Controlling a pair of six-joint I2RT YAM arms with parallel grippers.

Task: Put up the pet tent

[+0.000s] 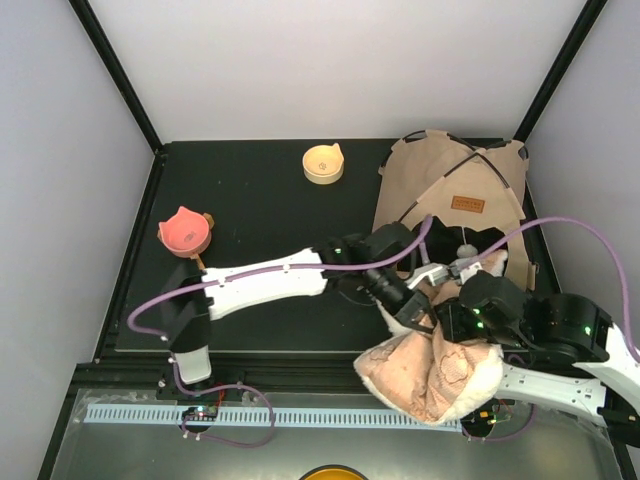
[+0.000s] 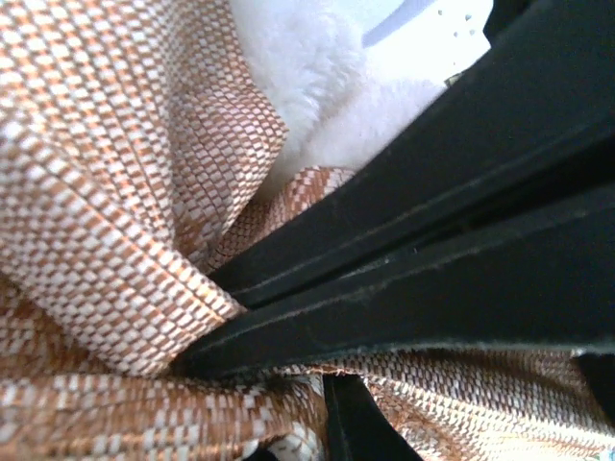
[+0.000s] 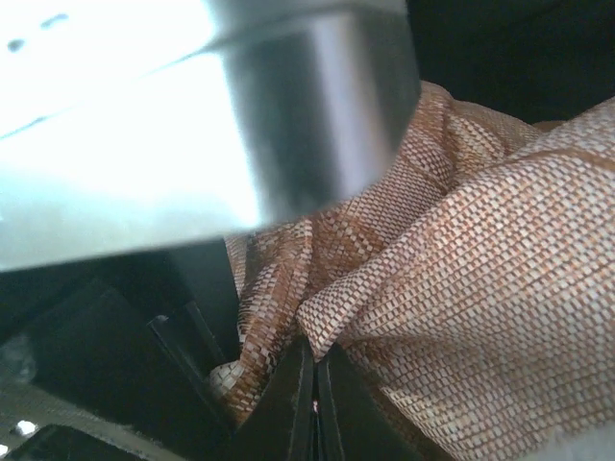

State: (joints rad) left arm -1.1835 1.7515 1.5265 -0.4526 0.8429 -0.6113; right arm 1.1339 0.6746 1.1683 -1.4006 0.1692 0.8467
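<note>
I will next carry the pillow fold in my left gripper outward toward the tent's dark opening (image 1: pixel 484 238) and release it, because the pillow (image 1: pixel 430 375) still hangs over the mat's front edge.
The pet tent (image 1: pixel 450 185), tan canvas with a brown label patch (image 1: pixel 466 202) and a white ball (image 1: pixel 465 248), lies slumped at the back right of the black mat. In front of it both grippers hold the beige patterned pillow (image 1: pixel 430 375), bunched up over the mat's front edge. My left gripper (image 1: pixel 412 315) is shut on a fold of the pillow's woven fabric (image 2: pixel 115 192), its black fingers (image 2: pixel 404 288) pressed together. My right gripper (image 1: pixel 447 322) is shut on another fold (image 3: pixel 480 288), its tips (image 3: pixel 315 355) pinching it. The tent's poles and floor are mostly hidden.
A pink cat-shaped bowl (image 1: pixel 184 231) sits at the mat's left edge and a yellow one (image 1: pixel 323 164) at the back middle. Black frame posts (image 1: pixel 115 70) and grey walls close in both sides. A bright blurred arm part (image 3: pixel 192 115) fills the upper right wrist view.
</note>
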